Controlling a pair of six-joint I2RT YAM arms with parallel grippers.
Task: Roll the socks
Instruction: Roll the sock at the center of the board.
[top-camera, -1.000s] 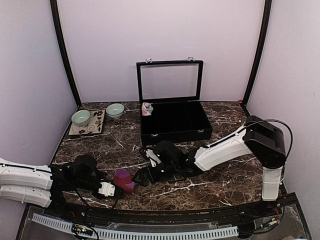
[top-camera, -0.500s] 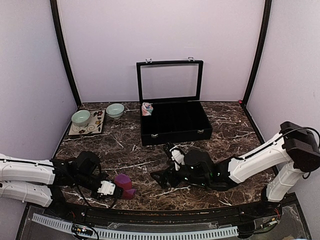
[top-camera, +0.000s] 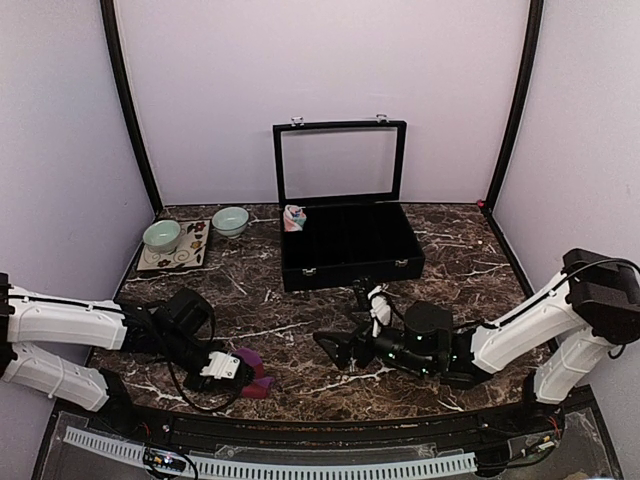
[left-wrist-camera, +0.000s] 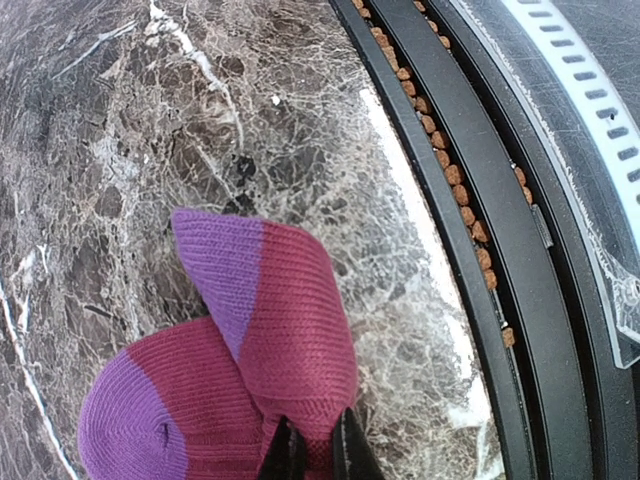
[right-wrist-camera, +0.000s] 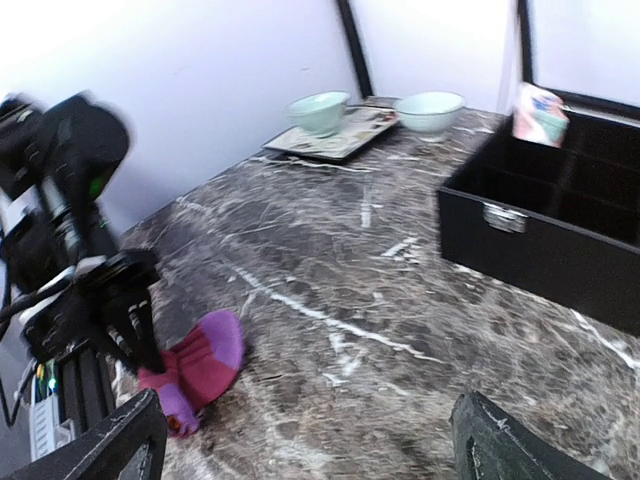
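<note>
My right gripper should turn toward the maroon fold that my left gripper holds. Then it should move down and back onto the sock next to those closed fingers.
The maroon sock (top-camera: 252, 363) with purple stripes lies bunched on the marble near the front edge; it also shows in the left wrist view (left-wrist-camera: 250, 370) and the right wrist view (right-wrist-camera: 198, 368). My left gripper (top-camera: 236, 370) is shut on a fold of its maroon fabric (left-wrist-camera: 318, 455). My right gripper (top-camera: 337, 350) is open and empty, apart from the sock and to its right, with jaws wide (right-wrist-camera: 305, 420). The salmon-pink sock (top-camera: 294, 217) with mint and white patches sits bundled at the back left corner of the black case (right-wrist-camera: 540, 113).
A black compartment case (top-camera: 350, 262) with its lid up stands at centre back. Two pale green bowls (top-camera: 161, 235) (top-camera: 230, 220) and a patterned tray (top-camera: 192, 256) are at back left. A black rail (left-wrist-camera: 470, 230) runs along the table's front edge.
My right gripper has let go of the maroon sock and drawn back to the right, open. My left gripper has shifted slightly right, still holding the sock.
</note>
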